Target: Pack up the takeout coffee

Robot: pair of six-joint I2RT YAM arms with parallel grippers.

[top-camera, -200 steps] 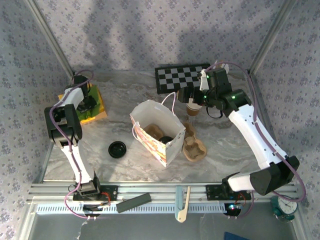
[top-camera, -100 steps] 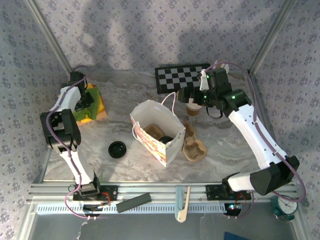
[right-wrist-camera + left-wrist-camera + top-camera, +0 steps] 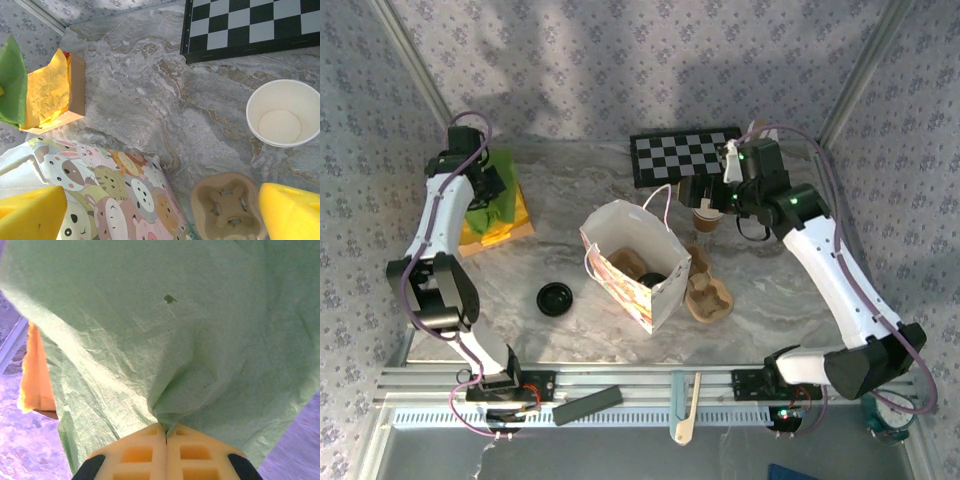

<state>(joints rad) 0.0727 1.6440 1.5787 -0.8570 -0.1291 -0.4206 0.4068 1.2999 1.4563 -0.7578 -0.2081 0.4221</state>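
The left gripper moves down onto the yellow napkins in the box (image 3: pixel 38 375) next and releases the fold there, because the green napkin (image 3: pixel 175 330) still hangs lifted above the stack.
The takeout coffee cup (image 3: pixel 707 217) is a tan paper cup standing upright and open behind the bag; its white inside (image 3: pixel 280 120) looks empty. A round black lid (image 3: pixel 556 298) lies flat on the table left of the bag. My right gripper (image 3: pixel 160 222) hangs open above the table between the bag and the cup, holding nothing. At the back left, my left gripper (image 3: pixel 166 429) is shut on a pinched fold of a green napkin (image 3: pixel 175 330), lifted over the napkin stack (image 3: pixel 492 225).
A cartoon-print paper bag (image 3: pixel 635 262) stands open mid-table with a brown tray and something dark inside. A moulded-pulp tray (image 3: pixel 707 292) lies to its right. A chessboard (image 3: pixel 685 155) lies at the back. Yellow napkins (image 3: pixel 47 92) fill a box at the left.
My left arm has risen and swung toward the back, pulling the green napkin up off the stack. The right arm has shifted only slightly.
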